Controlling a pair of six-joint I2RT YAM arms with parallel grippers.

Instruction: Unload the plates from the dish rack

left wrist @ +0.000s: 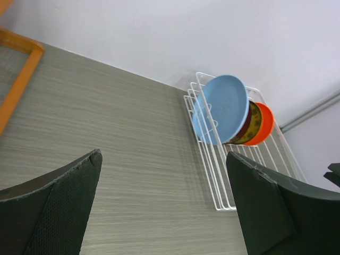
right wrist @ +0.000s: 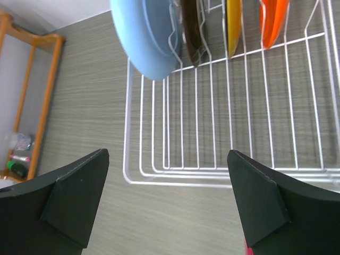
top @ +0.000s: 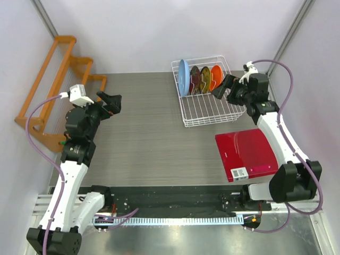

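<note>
I should move my right gripper across to the left in the top view next, and down onto the rim of the light blue plate. That rim is the tallest in the row.
The white wire dish rack (top: 204, 109) stands at the back right of the table. Four plates stand on edge in its far end: light blue (top: 184, 77), dark red floral (top: 195, 78), yellow (top: 205, 78) and orange (top: 216, 76). My right gripper (top: 222, 86) is open and empty, hovering at the rack's right side close to the orange plate. In its wrist view the rack (right wrist: 212, 172) lies below the open gripper (right wrist: 168, 154), with the blue plate (right wrist: 146, 37) and orange plate (right wrist: 273, 21) at the top. My left gripper (top: 110, 101) is open and empty, far to the left, and its view faces the rack (left wrist: 212, 175) and blue plate (left wrist: 226, 109).
An orange wooden stepped rack (top: 53, 90) stands at the far left against the wall. A flat red rectangle (top: 247, 154) lies in front of the dish rack on the right. Walls close in the table at the back and on both sides.
</note>
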